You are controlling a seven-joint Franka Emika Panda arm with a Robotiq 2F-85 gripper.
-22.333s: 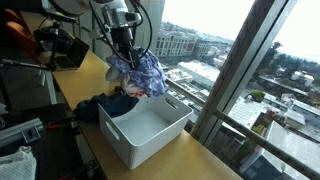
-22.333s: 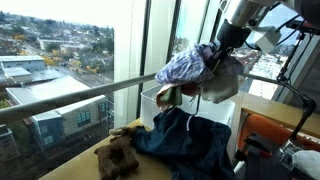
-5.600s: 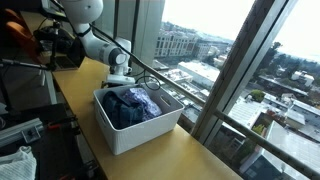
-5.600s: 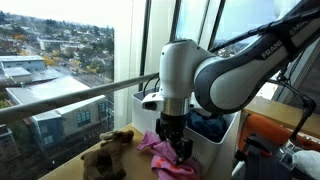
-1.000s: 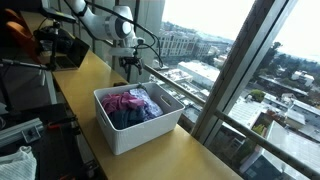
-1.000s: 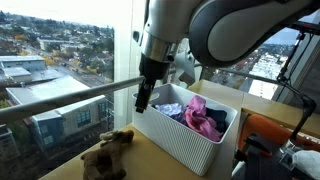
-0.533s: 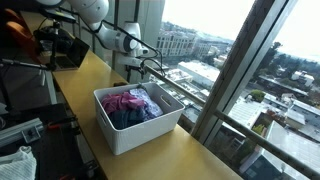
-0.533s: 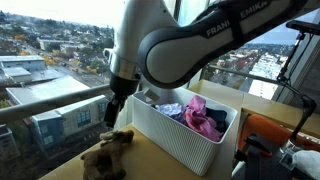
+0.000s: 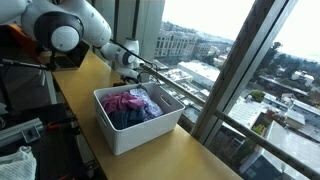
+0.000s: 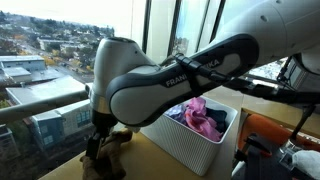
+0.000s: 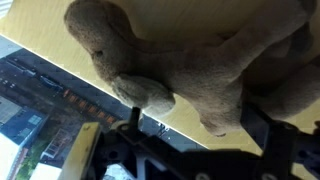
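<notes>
The brown plush toy's lower part [image 11: 212, 103] is below my gripper, between its open fingers. I should next move my gripper farther down onto that part of the toy and close it.
A brown plush toy [image 10: 118, 148] lies on the yellow tabletop beside a white bin [image 10: 183, 140]. My gripper [image 10: 97, 140] has come down right over the toy. In the wrist view the plush toy [image 11: 190, 55] fills the upper frame, and the gripper [image 11: 195, 125] stands open, one dark finger [image 11: 131, 128] on each side of the toy's lower part. No finger is pressed into the fur. In an exterior view the gripper [image 9: 133, 70] sits low behind the bin [image 9: 125, 140], which hides the toy.
The bin holds pink [image 10: 199, 116] and blue clothes [image 9: 132, 104]. Tall windows and a rail [image 10: 45, 104] run along the table's far edge. An open laptop and gear [image 9: 55, 45] stand at the table's other end. An orange object [image 10: 268, 135] lies behind the bin.
The arm has swung away from above the bin and dropped to the table beside it, bringing the open gripper down onto the plush toy. The bin has moved a little, and the clothes that were outside it are now inside.
</notes>
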